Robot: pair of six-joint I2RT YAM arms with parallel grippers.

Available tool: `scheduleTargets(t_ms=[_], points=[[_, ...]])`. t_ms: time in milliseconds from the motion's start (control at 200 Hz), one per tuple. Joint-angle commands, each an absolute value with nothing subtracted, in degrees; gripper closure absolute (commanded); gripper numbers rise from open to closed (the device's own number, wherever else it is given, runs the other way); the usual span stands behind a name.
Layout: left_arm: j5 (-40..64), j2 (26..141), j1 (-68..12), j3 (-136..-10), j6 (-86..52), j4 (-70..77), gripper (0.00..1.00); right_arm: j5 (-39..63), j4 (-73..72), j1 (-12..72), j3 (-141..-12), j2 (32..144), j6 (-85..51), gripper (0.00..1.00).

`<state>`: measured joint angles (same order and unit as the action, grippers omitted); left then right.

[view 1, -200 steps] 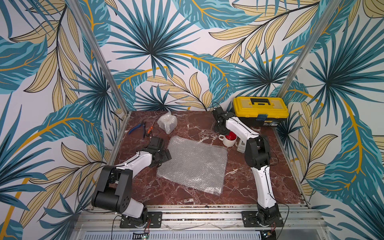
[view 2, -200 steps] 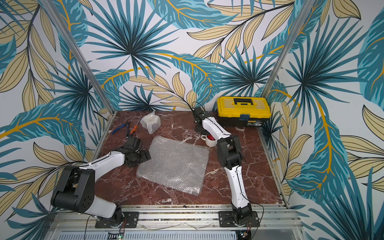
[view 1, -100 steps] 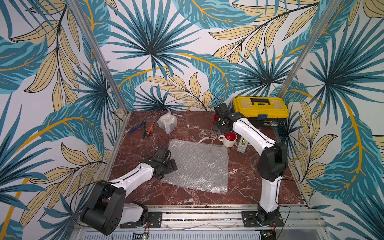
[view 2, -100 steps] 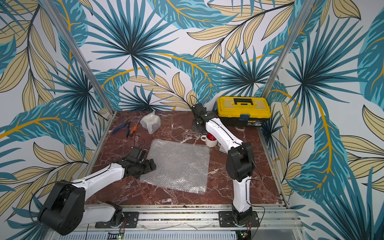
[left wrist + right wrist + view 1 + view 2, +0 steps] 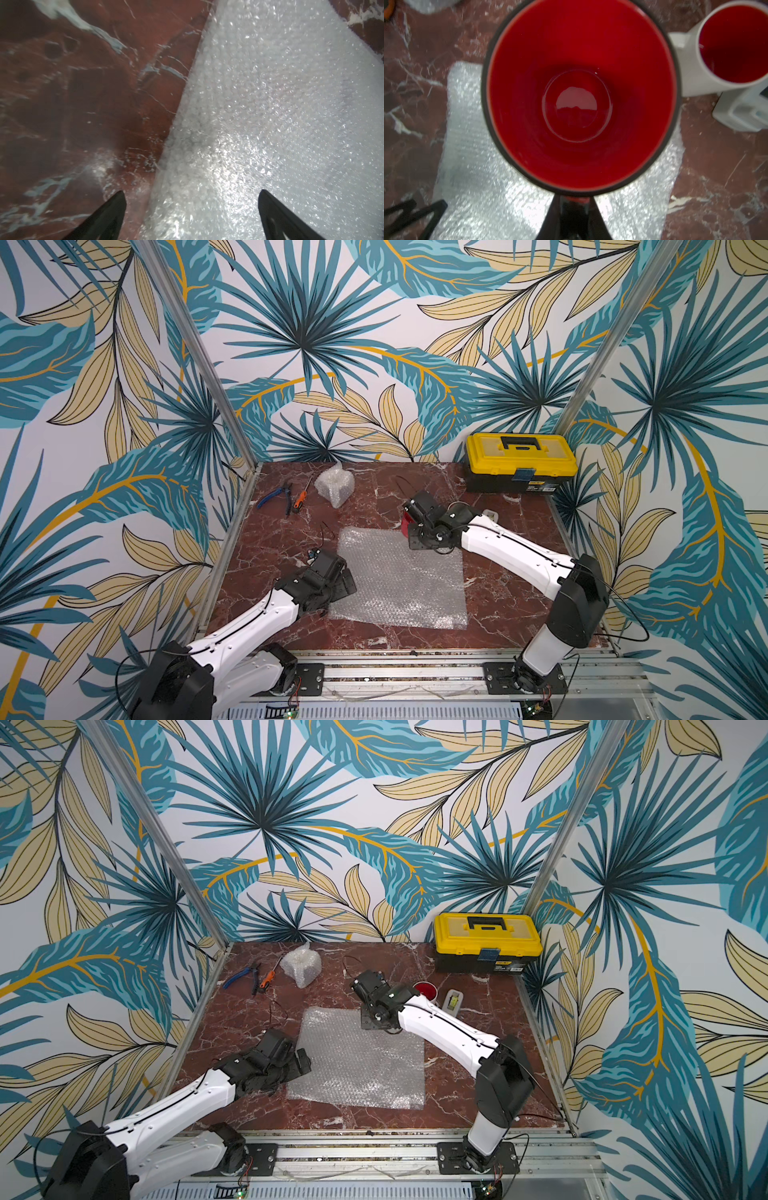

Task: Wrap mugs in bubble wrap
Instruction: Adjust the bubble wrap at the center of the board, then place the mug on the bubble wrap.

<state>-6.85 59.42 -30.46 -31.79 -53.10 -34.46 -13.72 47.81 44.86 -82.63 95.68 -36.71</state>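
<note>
My right gripper brings the all-red mug back next, lowers it and lets go there, as the bare middle of the bubble wrap (image 5: 399, 576) (image 5: 532, 198) lies below and back from the gripper.
A flat sheet of bubble wrap (image 5: 399, 576) (image 5: 357, 1056) lies mid-table. My right gripper (image 5: 415, 526) (image 5: 575, 207) is shut on the near side of an all-red mug (image 5: 579, 99), which hangs upright over the sheet's far edge (image 5: 471, 145). In a top view only a red sliver of that mug (image 5: 405, 522) shows beside the wrist. A white mug with a red inside (image 5: 426, 990) (image 5: 733, 41) stands behind it. My left gripper (image 5: 347, 585) (image 5: 191, 192) is open and low over the wrap's left edge (image 5: 270, 104), with nothing between its fingers.
A crumpled bubble-wrap bundle (image 5: 334, 485) sits at the back. Blue pliers (image 5: 274, 495) and an orange screwdriver (image 5: 300, 497) lie back left. A yellow toolbox (image 5: 519, 460) fills the back right corner, and a grey device with a small window (image 5: 453, 1000) stands next to the white mug.
My right arm has carried the red mug forward from the back to the sheet's far edge. The left gripper slid toward the front along the left edge, and the sheet now lies squarer.
</note>
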Motion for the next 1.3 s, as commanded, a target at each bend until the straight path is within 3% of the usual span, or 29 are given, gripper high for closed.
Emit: scheduleTargets(t_ms=[0, 225, 716, 1297], points=[[-10.11, 57.02, -26.81, -35.82, -49.16, -37.81, 0.00, -16.88, 46.78, 48.92, -79.60, 92.20, -44.26, 1.00], [-6.73, 55.98, -23.74, -40.09, -44.00, -35.60, 0.00, -20.85, 46.27, 55.90, -79.08, 96.05, -53.45, 1.00], [8.78, 54.28, -19.28, -36.51, -46.91, -20.56, 0.00, -19.79, 43.86, 58.51, -78.99, 101.33, -56.51, 1.00], [8.18, 52.75, -17.14, -36.18, -46.61, -21.10, 0.00, -18.00, 43.39, 59.15, -77.87, 105.41, -57.22, 0.99]])
